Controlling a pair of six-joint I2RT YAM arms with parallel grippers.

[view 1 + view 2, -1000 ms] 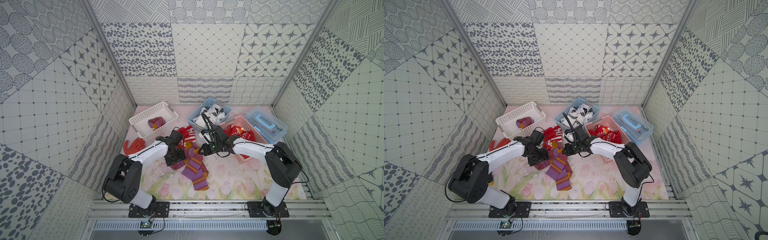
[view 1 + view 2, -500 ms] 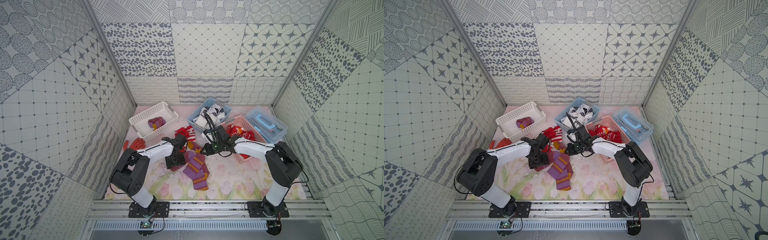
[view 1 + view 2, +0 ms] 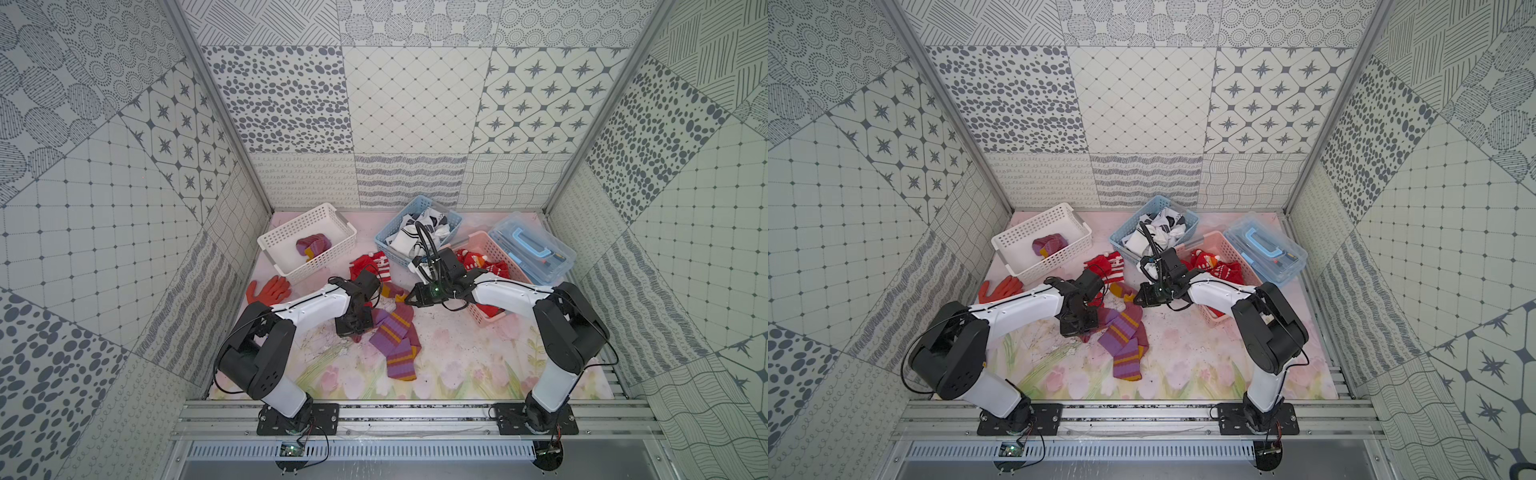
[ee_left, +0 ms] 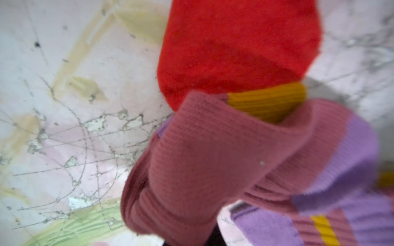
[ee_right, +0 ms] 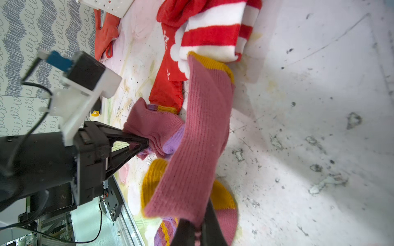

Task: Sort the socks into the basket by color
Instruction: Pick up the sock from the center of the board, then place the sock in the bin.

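I will next lift my left gripper's bunched mauve sock outward over the white basket and release it inside, since a matching purple sock already lies there.
Several purple-mauve striped socks (image 3: 395, 345) (image 3: 1125, 347) lie heaped mid-mat. My left gripper (image 3: 353, 328) (image 3: 1077, 328) (image 5: 146, 143) points down at the heap's left edge and is shut on a bunched mauve sock (image 4: 213, 159). A red sock (image 4: 234, 49) lies just beyond it. My right gripper (image 3: 409, 301) (image 3: 1138, 299) (image 5: 198, 230) is shut on the end of another mauve sock (image 5: 204, 127), which stretches away over the heap. Red-and-white socks (image 3: 370, 266) (image 5: 213, 36) lie behind the heap.
At the back stand a white basket (image 3: 324, 259) holding a purple sock (image 3: 311, 245), a blue basket (image 3: 395, 254) of white socks and a pink basket (image 3: 496, 249) of red socks. A clear lidded box (image 3: 532, 245) sits far right. An orange glove (image 3: 268, 289) lies left.
My left gripper has come down a little nearer the front edge and closed on the mauve sock. The right gripper has kept its grip and hardly moved.
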